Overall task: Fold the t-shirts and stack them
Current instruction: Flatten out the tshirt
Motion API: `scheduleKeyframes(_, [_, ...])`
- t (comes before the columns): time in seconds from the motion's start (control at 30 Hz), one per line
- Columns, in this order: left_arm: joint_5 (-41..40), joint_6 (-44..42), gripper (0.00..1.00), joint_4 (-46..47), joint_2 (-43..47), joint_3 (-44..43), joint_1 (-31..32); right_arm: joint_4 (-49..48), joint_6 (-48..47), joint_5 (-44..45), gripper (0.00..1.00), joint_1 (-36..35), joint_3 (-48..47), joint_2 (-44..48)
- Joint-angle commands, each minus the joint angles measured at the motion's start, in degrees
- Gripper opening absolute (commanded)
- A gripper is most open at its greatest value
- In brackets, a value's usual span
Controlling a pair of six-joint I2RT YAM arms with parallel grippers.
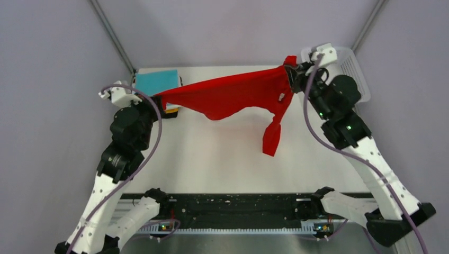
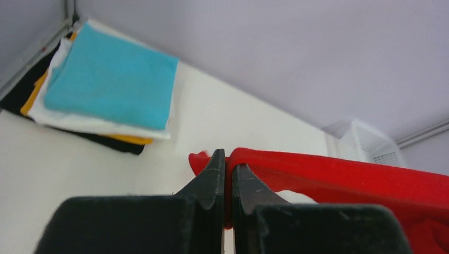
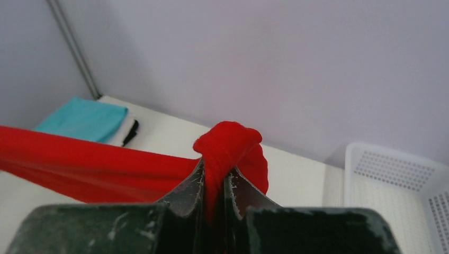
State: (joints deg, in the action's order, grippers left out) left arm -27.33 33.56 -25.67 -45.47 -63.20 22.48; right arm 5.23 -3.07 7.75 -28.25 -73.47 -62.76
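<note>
I'll next lower the shirt's end right in the top view with my left gripper and let it drop from the air onto clear tabletop (image 1: 198, 77) (image 2: 205, 110) beside the stack.
The red t-shirt (image 1: 233, 95) hangs stretched in the air between both grippers, above the far half of the table, with one part drooping down at the right. My left gripper (image 1: 161, 103) is shut on its left end (image 2: 229, 180). My right gripper (image 1: 290, 71) is shut on a bunched corner (image 3: 229, 145) at its right end. A stack of folded t-shirts (image 1: 156, 82) lies at the far left corner, teal (image 2: 111, 79) on top, then white, orange and black below. It also shows in the right wrist view (image 3: 84, 119).
A white mesh basket (image 1: 352, 66) stands at the far right corner, behind my right arm; it also shows in the right wrist view (image 3: 394, 180) and the left wrist view (image 2: 365, 140). The white table (image 1: 212, 159) lies under the shirt. Metal frame poles rise at both back corners.
</note>
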Motion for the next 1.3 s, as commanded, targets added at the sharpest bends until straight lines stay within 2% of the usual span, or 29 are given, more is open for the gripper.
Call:
scheduleKeyframes(0.0, [1.9,-7.8,0.00,6.6,5.3,-5.6,-0.3,1.6,2.5,-10.9,0.07,0.1,-1.8,9.1])
scheduleKeyframes(0.1, [7.5,-9.5,0.00,8.0,7.7,-9.2,-0.3,5.4,5.6,-17.3,0.06,0.1,-7.5,11.9])
scheduleKeyframes(0.2, [11.9,-10.5,0.00,9.7,9.1,-11.8,-0.3,8.4,7.5,-19.7,0.06,0.1,-12.3,13.3])
scheduleKeyframes(0.3, [13.6,-11.1,0.00,10.2,8.4,-14.1,-0.3,11.2,7.7,-17.9,0.06,0.1,-15.5,13.5])
scheduleKeyframes(0.43, [11.2,-11.4,0.00,8.3,2.9,-16.9,-0.3,12.9,8.0,-11.2,0.07,0.1,-15.1,12.1])
scheduleKeyframes(0.57, [3.3,-11.8,0.00,4.2,-8.5,-19.8,-0.3,12.9,7.7,1.9,0.08,0.1,-12.3,7.6])
scheduleKeyframes(0.7, [-8.4,-11.8,0.00,1.4,-26.7,-21.7,-0.9,6.5,6.2,15.9,0.10,0.5,-4.7,0.0])
scheduleKeyframes(0.77, [-8.4,-10.0,0.00,0.9,-35.3,-22.1,-2.5,1.8,7.0,16.9,0.11,3.2,-0.5,-6.3])
scheduleKeyframes(0.83, [-6.2,-7.7,0.00,1.3,-43.1,-22.1,-4.5,-0.9,11.4,11.2,0.19,8.0,2.0,-13.1])
scheduleKeyframes(0.87, [-5.2,-7.1,0.18,1.6,-46.9,-22.4,-5.3,-2.7,13.2,5.9,0.33,11.0,2.8,-16.7])
scheduleKeyframes(0.9, [-4.3,-7.1,0.46,1.5,-50.2,-23.1,-5.7,-4.3,14.4,3.6,0.47,12.2,3.6,-19.8])
scheduleKeyframes(0.93, [-3.4,-6.8,0.68,0.7,-53.1,-24.4,-6.0,-7.5,14.8,2.4,0.72,12.8,3.9,-23.1])
scheduleKeyframes(0.97, [-2.8,-6.2,0.93,-0.8,-55.4,-25.9,-6.1,-8.1,14.9,2.2,0.93,13.0,3.4,-25.8])
scheduleKeyframes(1.0, [-2.0,-5.9,0.98,-2.3,-57.1,-27.1,-6.2,-7.7,15.0,2.3,0.98,13.0,2.5,-28.1])
scheduleKeyframes(1.13, [-0.1,-6.0,0.99,-2.3,-56.6,-26.0,-6.2,-3.8,13.6,2.5,0.99,13.1,-1.1,-32.2])
scheduleKeyframes(1.27, [1.1,-3.9,0.99,-4.7,-51.5,-21.4,-6.1,-2.3,14.6,2.3,0.99,13.0,2.5,-28.8])
